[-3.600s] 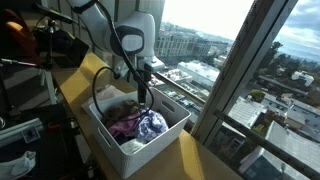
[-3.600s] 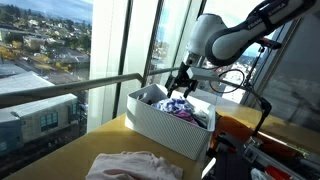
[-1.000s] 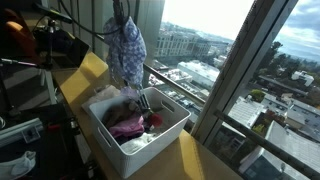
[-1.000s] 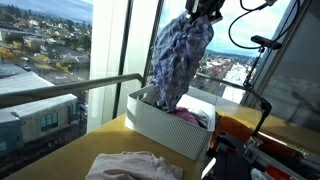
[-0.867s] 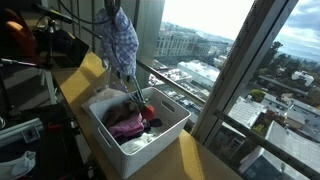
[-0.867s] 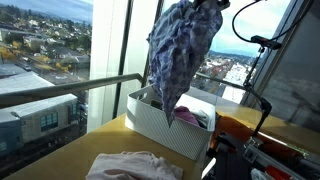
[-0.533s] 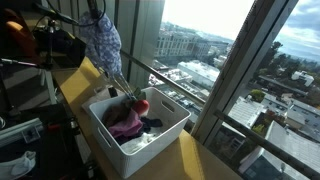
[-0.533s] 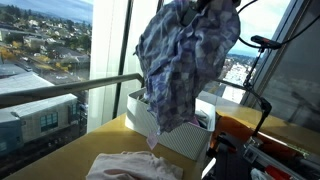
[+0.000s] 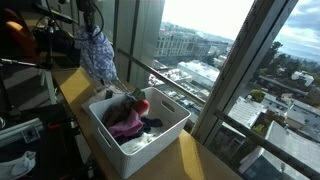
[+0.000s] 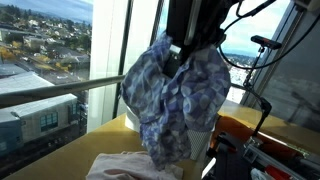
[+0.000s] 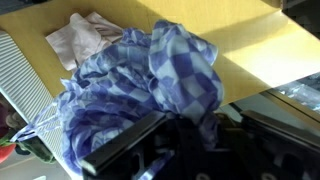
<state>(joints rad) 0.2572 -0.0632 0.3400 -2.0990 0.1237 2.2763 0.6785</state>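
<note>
Next, my gripper brings the checked cloth (image 10: 170, 100) across over the pale pink cloth (image 10: 135, 166) and then down to release it, since its folds still dangle above the table.
A blue-and-white checked cloth (image 9: 98, 56) hangs in the air from my gripper (image 9: 92, 30), which is shut on its top. It dangles beside the white basket (image 9: 166, 136), over the wooden table edge. In an exterior view the cloth (image 10: 170, 100) fills the middle, with the gripper (image 10: 190, 45) above it. A pale pink cloth (image 10: 130, 165) lies on the table below. In the wrist view the checked cloth (image 11: 150, 85) bunches in front of the gripper (image 11: 185, 135), whose fingertips are hidden in the folds. Past it lie the pink cloth (image 11: 85, 35) and the ribbed basket wall (image 11: 22, 75).
The basket holds a pink garment (image 9: 125, 125), something red (image 9: 143, 105) and dark items. Tall windows with a metal rail (image 10: 60, 92) run along the wooden table (image 11: 250, 45). Cables and equipment (image 9: 30, 50) crowd one side.
The arm has carried the checked cloth sideways, away from above the basket, and higher. It now hangs over the table near the pink cloth. The grip has shut on the cloth.
</note>
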